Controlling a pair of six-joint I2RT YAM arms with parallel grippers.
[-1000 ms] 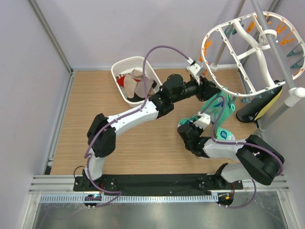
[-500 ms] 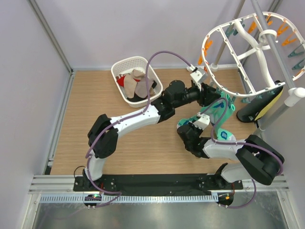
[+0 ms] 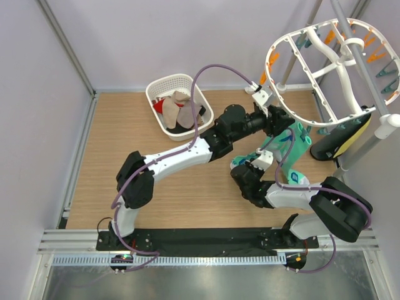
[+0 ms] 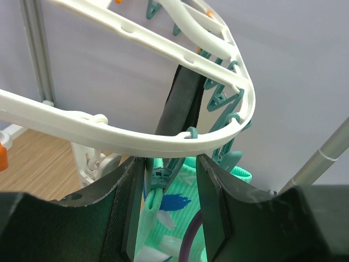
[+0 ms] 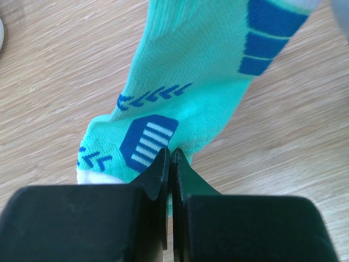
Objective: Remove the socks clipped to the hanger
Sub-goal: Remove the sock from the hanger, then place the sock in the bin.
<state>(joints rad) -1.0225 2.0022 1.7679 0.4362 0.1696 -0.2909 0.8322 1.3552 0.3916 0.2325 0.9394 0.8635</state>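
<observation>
The basket is to the left in the top view, so I will next move my right gripper up and outward over it and let go of the sock where other socks lie.
The white oval hanger (image 3: pixel 325 69) hangs at the upper right, with orange and teal pegs. A teal sock (image 3: pixel 294 142) with blue and white marks hangs from a teal peg (image 4: pixel 162 176) on the hanger's near rim (image 4: pixel 136 137). My left gripper (image 3: pixel 279 120) is open, one jaw on each side of that peg and the sock's top (image 4: pixel 180 210). My right gripper (image 3: pixel 239 165) is shut on the sock's lower end (image 5: pixel 185 93), low over the table. A black sock (image 4: pixel 182 103) hangs behind; in the top view it shows black and yellow (image 3: pixel 348 136).
A white perforated basket (image 3: pixel 156 87) at the back left holds red, beige and dark socks. The hanger's metal pole (image 3: pixel 365 62) and stand are at the far right. A purple cable (image 4: pixel 191 240) crosses between the left jaws. Wooden tabletop (image 3: pixel 125 162) lies to the left.
My left gripper has moved right and up to the hanger's rim and now straddles the teal peg. The right gripper has kept hold of the sock and barely moved.
</observation>
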